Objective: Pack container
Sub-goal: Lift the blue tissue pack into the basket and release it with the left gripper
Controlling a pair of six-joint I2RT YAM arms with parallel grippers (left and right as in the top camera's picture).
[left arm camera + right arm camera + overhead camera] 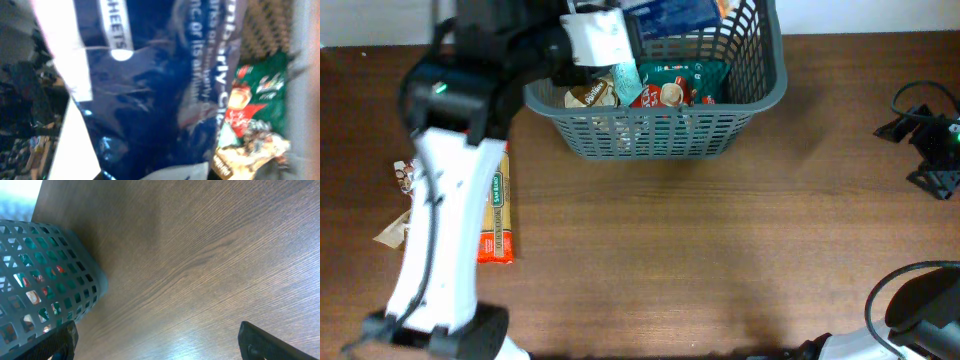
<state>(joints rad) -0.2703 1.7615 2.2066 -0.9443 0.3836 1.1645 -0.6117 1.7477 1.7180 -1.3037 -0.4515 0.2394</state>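
Observation:
The basket bottom below is bare beyond the green packet. My left gripper should next lower the blue packet onto that clear part of the bottom and let it go there.
The container point(660, 135) is a dark grey lattice basket at the table's back centre; its corner also shows in the right wrist view point(75, 287). Inside lie a green packet point(695, 75) with red print, a brown packet point(588, 95) and a pale mint one. My left gripper point(590, 40) hangs over the basket's left rim, shut on a blue packet with a white end point(665, 15). That packet fills the left wrist view point(150, 95) and hides the fingers; the green packet point(260, 95) lies beside it. My right gripper point(157, 342) is open and empty over bare table.
A long orange-red packet point(496, 215) lies on the table at the left, partly under my left arm. A brown and whitish snack packet point(398, 175) lies further left. My right arm point(930, 140) sits at the far right.

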